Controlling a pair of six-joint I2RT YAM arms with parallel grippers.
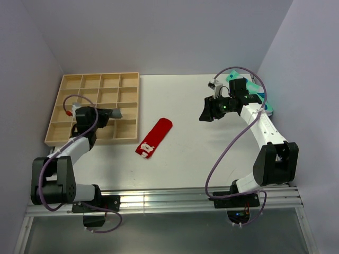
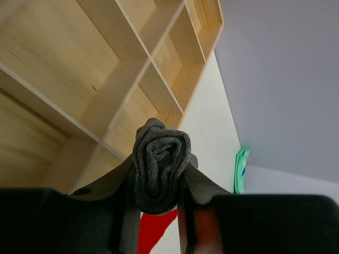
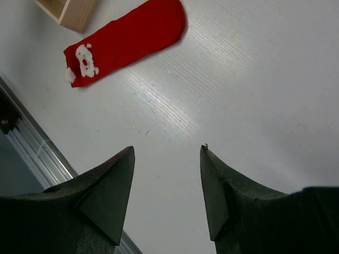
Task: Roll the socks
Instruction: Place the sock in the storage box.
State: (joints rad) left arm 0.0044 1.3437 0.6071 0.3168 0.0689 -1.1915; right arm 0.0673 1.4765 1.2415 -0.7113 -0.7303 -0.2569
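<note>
My left gripper will next go to the left in the top view and down and let go of the roll, because the tray's empty wall-side section (image 1: 61,114) is below on that side.
My left gripper (image 1: 110,113) is shut on the dark grey sock (image 2: 159,164), rolled into a tight spiral, and holds it above the wooden tray's (image 1: 74,81) lower right compartments; the roll also shows in the top view (image 1: 115,113). The red sock (image 1: 154,137) with white markings at its near end lies flat and unrolled on the table's middle; it also shows in the right wrist view (image 3: 127,39). My right gripper (image 1: 204,114) is open and empty, held above the table right of the red sock, fingertips (image 3: 127,153) apart.
The wooden compartment tray (image 2: 132,69) fills the back left. Mint-green socks (image 1: 260,95) lie at the far right by the wall, partly behind the right arm; they also show in the left wrist view (image 2: 241,169). Walls close in both sides.
</note>
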